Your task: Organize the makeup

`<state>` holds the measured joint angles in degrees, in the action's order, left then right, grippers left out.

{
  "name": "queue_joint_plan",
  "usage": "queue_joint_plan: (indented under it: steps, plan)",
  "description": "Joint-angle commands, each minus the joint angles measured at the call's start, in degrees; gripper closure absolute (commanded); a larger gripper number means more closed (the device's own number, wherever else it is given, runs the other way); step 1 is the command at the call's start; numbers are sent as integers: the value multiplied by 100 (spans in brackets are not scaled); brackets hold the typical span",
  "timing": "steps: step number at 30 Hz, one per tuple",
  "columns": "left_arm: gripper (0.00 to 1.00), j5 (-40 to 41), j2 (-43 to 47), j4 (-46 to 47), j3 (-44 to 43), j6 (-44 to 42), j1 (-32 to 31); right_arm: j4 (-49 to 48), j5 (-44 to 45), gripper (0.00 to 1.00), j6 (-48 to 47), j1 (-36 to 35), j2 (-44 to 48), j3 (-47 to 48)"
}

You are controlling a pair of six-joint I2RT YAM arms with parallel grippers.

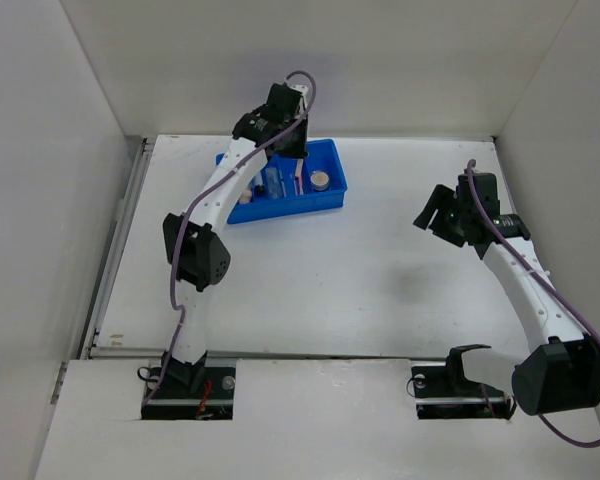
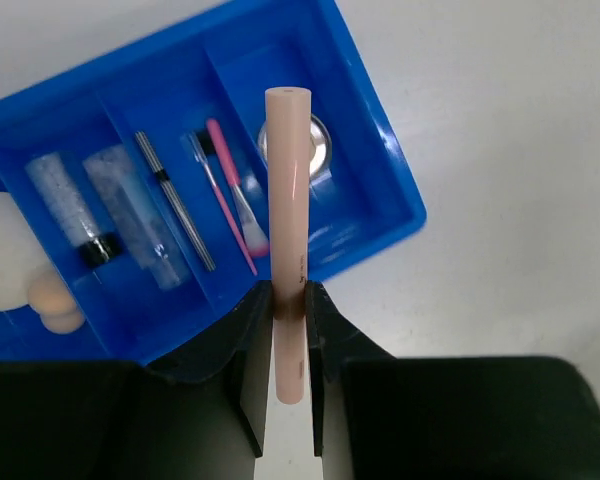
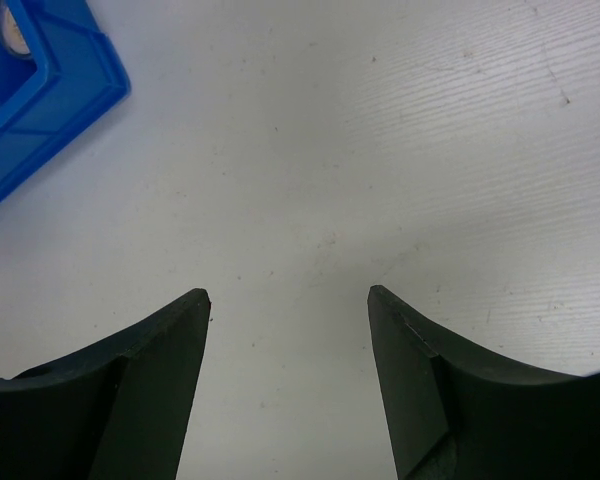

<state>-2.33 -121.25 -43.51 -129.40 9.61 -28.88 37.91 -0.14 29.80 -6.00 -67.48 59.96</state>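
Other thin sticks lie in the pink brushes' section of the tray. My left gripper will next turn the peach-pink stick (image 2: 286, 170) in line with the tray's dividers and lower it into that section.
My left gripper (image 2: 289, 290) is shut on a long peach-pink stick (image 2: 286, 170), which points out over the blue tray (image 2: 405, 195). In the tray lie two clear bottles (image 2: 65, 205), a thin black-silver stick (image 2: 175, 200), thin pink brushes (image 2: 230, 195) and a small round compact (image 2: 320, 145) partly behind the held stick. A beige puff (image 2: 0, 250) and a peach sponge (image 2: 55, 300) sit at the tray's left end. From above, the left gripper (image 1: 292, 140) hangs over the tray (image 1: 332, 196). My right gripper (image 3: 288, 292) is open over bare table, holding nothing.
The right gripper (image 1: 430, 215) hovers well to the right of the tray, whose corner (image 3: 70, 95) shows at the upper left of the right wrist view. White walls close in the table on the left, back and right.
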Motion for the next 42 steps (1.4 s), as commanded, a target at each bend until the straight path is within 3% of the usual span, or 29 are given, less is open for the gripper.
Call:
queue_joint_plan:
  steps: [1,7,16,24,25,27,28,29,31,38,42]
  plan:
    - [100,268,-548,-194,-523,936,154,-21,128,29,26,29,148,244]
    - [100,119,-1022,667,-524,1929,436,32,128,29,26,29,148,296]
    - [100,-21,-1664,888,-867,2203,674,146,128,29,26,29,288,235]
    - [100,-75,-1665,888,-744,2099,735,146,331,29,245,29,533,-2]
    - [88,-75,-1665,888,-744,2020,735,146,331,29,245,29,587,-2]
    - [54,-75,-1665,835,-744,1958,735,146,331,29,245,29,701,50]
    - [29,-75,-1665,774,-683,1905,735,146,331,29,245,29,701,50]
    - [21,-75,-1587,773,-587,1905,735,207,331,29,245,29,701,120]
    - [13,-75,-1376,773,-464,1843,735,208,331,29,245,29,649,121]
    - [9,-180,-595,625,-208,1273,613,94,418,29,359,-112,649,393]
    - [4,-128,135,527,326,964,471,207,866,12,421,-393,570,849]
